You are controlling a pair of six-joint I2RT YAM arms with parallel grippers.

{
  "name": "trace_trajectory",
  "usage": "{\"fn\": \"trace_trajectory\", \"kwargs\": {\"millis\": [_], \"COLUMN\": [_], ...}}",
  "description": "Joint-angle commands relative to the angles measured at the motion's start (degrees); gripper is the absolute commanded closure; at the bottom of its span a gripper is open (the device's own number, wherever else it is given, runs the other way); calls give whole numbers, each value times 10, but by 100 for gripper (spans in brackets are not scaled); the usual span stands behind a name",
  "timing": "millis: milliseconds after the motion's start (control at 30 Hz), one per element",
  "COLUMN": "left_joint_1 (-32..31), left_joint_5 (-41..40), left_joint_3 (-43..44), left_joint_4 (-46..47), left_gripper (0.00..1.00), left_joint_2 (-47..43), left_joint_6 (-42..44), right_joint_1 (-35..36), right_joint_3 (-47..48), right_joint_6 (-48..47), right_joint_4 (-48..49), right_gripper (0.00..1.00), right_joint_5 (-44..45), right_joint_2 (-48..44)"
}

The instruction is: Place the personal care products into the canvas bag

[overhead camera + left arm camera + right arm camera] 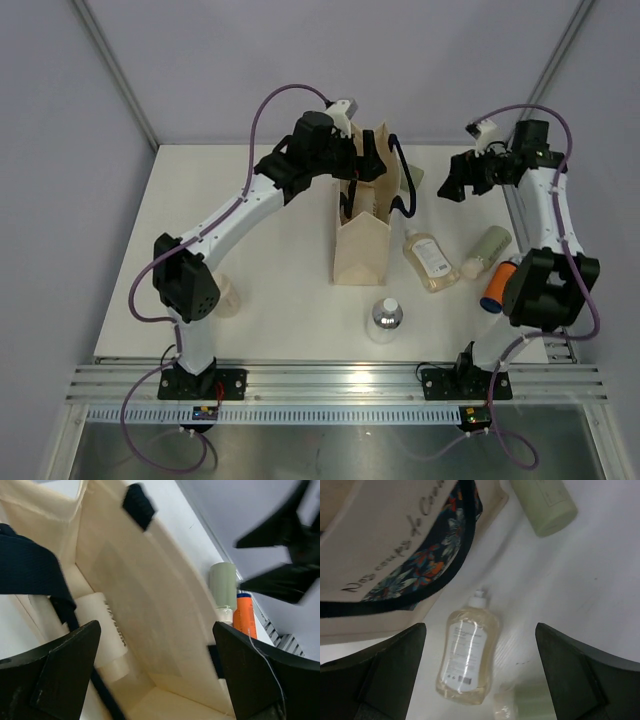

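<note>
My right gripper moves toward the bag and down over the pale green lotion bottle's body next, since the bottle lies close beside the bag's far end.
The canvas bag (362,235) stands upright mid-table with navy handles. My left gripper (360,162) hangs open and empty over its mouth; in the left wrist view (155,680) it looks down into the bag (150,605), where a white lettered bottle (102,625) lies. My right gripper (457,186) is open and empty above the table right of the bag; in the right wrist view (480,675) the amber flask (467,655) lies below it. The amber flask (430,260), a pale green bottle (487,250), the orange bottle (497,288) and a clear silver-capped bottle (386,318) lie on the table.
A second pale green bottle (416,178) lies behind the bag's right side, and shows in the right wrist view (545,502). A cream bottle (226,296) sits by the left arm's base link. The bag's floral print (420,565) faces right. Walls close the back and sides.
</note>
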Motion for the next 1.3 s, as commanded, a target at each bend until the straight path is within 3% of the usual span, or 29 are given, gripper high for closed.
{"fn": "trace_trajectory", "kwargs": {"millis": [0, 267, 467, 600, 800, 900, 933, 1033, 1200, 1267], "left_joint_1": [6, 35, 63, 74, 77, 78, 78, 79, 83, 83], "left_joint_5": [21, 6, -129, -181, -218, -238, -249, -306, -344, -348], "left_joint_3": [11, -37, -167, -293, -397, -415, -423, -421, -432, -442], "left_joint_4": [34, -4, -95, -92, -81, -89, -95, -154, -215, -227], "left_gripper": [1, 1, 1, 1, 1, 1, 1, 1, 1, 1], "left_joint_2": [-45, -139, -285, -390, -487, -496, -494, -483, -499, -523], "left_joint_6": [20, 77, 110, 83, 30, 3, -21, -79, -134, -148], "right_joint_1": [30, 110, 151, 174, 179, 180, 179, 180, 152, 132], "right_joint_3": [115, 366, 581, 592, 618, 591, 582, 533, 552, 526], "right_joint_6": [-84, -163, -155, -156, -139, -148, -163, -164, -93, -8], "right_joint_4": [-54, -89, -109, -51, -40, -56, -67, -62, -119, -127], "right_gripper": [0, 0, 1, 0, 5, 24, 43, 73, 89, 93], "right_joint_5": [72, 170, 227, 286, 278, 277, 275, 291, 242, 191], "right_joint_2": [107, 319, 494, 558, 619, 614, 610, 569, 521, 481]}}
